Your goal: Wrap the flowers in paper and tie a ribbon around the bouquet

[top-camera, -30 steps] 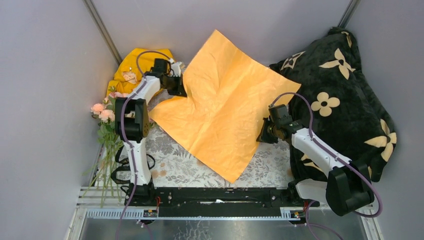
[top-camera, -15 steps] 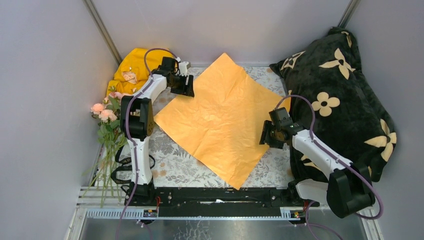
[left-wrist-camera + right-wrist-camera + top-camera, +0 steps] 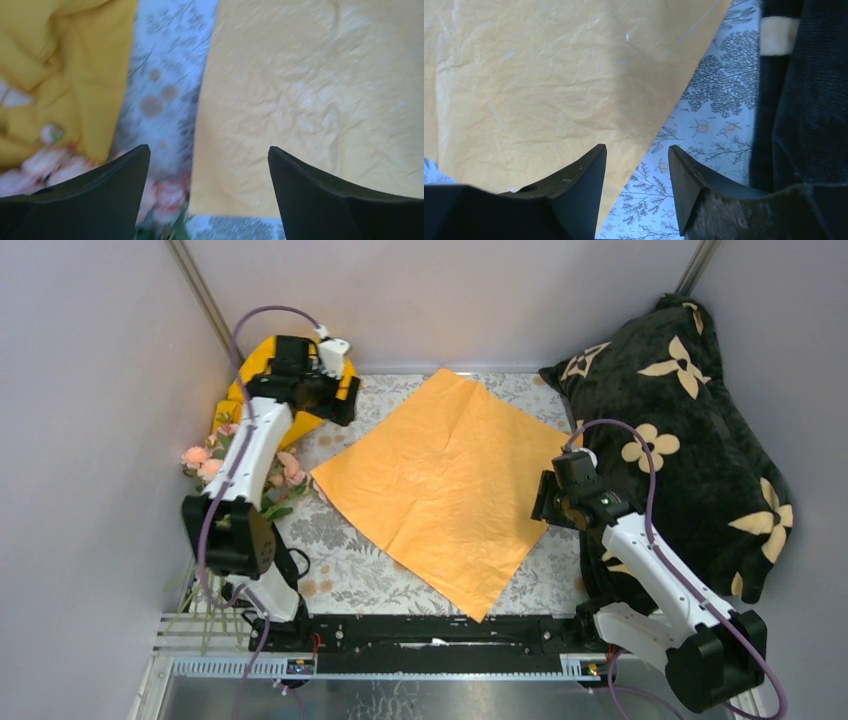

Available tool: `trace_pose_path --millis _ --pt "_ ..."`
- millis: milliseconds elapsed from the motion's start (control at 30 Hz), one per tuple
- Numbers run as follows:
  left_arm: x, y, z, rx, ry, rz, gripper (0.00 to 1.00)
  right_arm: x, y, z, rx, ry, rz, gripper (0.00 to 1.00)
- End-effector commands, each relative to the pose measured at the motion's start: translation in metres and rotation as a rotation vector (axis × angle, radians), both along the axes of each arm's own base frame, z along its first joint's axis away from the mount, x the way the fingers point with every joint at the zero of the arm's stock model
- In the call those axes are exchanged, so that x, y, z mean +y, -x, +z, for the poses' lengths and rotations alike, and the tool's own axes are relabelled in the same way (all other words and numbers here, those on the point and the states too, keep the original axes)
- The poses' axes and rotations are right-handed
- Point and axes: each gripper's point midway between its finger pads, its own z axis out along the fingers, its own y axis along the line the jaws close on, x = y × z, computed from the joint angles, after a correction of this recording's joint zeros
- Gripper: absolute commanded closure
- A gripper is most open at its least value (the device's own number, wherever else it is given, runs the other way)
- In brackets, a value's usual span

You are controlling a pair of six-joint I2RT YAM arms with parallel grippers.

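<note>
The pink flowers' stems are below my left gripper, back and to the left in the top view. I should lower my left gripper that way onto them next.
The orange paper (image 3: 445, 490) lies spread flat on the tablecloth, creased, with one corner pointing at the back wall. My left gripper (image 3: 343, 405) hangs open over the back-left corner, clear of the paper's left edge. In the left wrist view, nothing sits between the wide-apart fingers of the left gripper (image 3: 209, 152); below lie the paper (image 3: 310, 100) and blurred pink flowers (image 3: 165, 195). My right gripper (image 3: 545, 502) stands open at the paper's right edge. In its own view the right gripper (image 3: 637, 150) is empty above that paper (image 3: 549, 75) edge. More flowers (image 3: 205, 465) lie at the left wall. The black ribbon lies in loops by the left arm's base.
A yellow cloth (image 3: 255, 380) is bunched in the back-left corner, under the left wrist (image 3: 60, 65). A big black pillow (image 3: 690, 410) with cream flower shapes fills the right side, close behind the right gripper (image 3: 804, 100). Long green stems (image 3: 210, 580) run along the left wall.
Both grippers have opened and let go of the paper, which dropped from a raised, folded shape to lying flat. The left arm swung back and left towards the yellow cloth; the right drew slightly right.
</note>
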Motion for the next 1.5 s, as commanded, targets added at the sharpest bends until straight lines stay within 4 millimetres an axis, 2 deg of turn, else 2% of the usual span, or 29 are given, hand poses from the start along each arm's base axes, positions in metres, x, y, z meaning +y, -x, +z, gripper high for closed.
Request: trace_pose_path --millis 0,67,133,200,267,333,367,500,667,967,1067,1100,1167,1200,1300,1467 --pt "0.098 0.068 -0.035 0.139 -0.268 0.145 0.07 0.024 -0.01 0.021 -0.069 -0.063 0.102 0.45" --pt "0.139 0.097 -0.051 0.196 -0.317 0.217 0.21 0.031 -0.01 0.022 -0.078 -0.07 0.132 0.45" --pt "0.168 0.124 -0.067 0.254 -0.328 0.258 0.43 0.036 -0.01 0.021 -0.082 -0.076 0.157 0.45" --pt "0.194 0.144 -0.081 0.293 -0.339 0.304 0.59 0.039 -0.01 0.019 -0.078 -0.079 0.175 0.46" --pt "0.216 0.159 -0.096 0.325 -0.358 0.342 0.62 0.042 -0.009 0.017 -0.071 -0.081 0.189 0.46" --pt "0.232 0.166 -0.111 0.352 -0.365 0.372 0.58 0.044 -0.007 0.014 -0.067 -0.083 0.201 0.46" --pt "0.244 0.171 -0.129 0.381 -0.364 0.398 0.57 0.046 -0.006 0.013 -0.07 -0.092 0.209 0.46" --pt "0.247 0.168 -0.148 0.402 -0.339 0.399 0.59 0.046 -0.002 0.012 -0.075 -0.097 0.198 0.46" --pt "0.25 0.154 -0.158 0.381 -0.317 0.416 0.67 0.043 0.002 0.012 -0.084 -0.097 0.187 0.46" --pt "0.235 0.154 -0.179 0.429 -0.233 0.373 0.65 0.041 0.002 0.008 -0.076 -0.087 0.18 0.46" --pt "0.236 0.152 -0.185 0.437 -0.225 0.378 0.67 0.042 0.001 0.007 -0.073 -0.088 0.181 0.46" --pt "0.236 0.15 -0.185 0.434 -0.221 0.38 0.75 0.042 0.001 0.007 -0.074 -0.09 0.182 0.46" --pt "0.235 0.147 -0.182 0.423 -0.213 0.39 0.98 0.043 0.0 0.008 -0.077 -0.091 0.182 0.46" --pt "0.236 0.146 -0.178 0.413 -0.209 0.4 1.0 0.043 0.001 0.009 -0.077 -0.092 0.183 0.46" --pt "0.234 0.141 -0.15 0.343 -0.201 0.428 1.0 0.042 0.0 0.011 -0.084 -0.092 0.179 0.46" --pt "0.24 0.128 -0.085 0.176 -0.207 0.502 1.0 0.043 0.0 0.014 -0.088 -0.088 0.186 0.45"
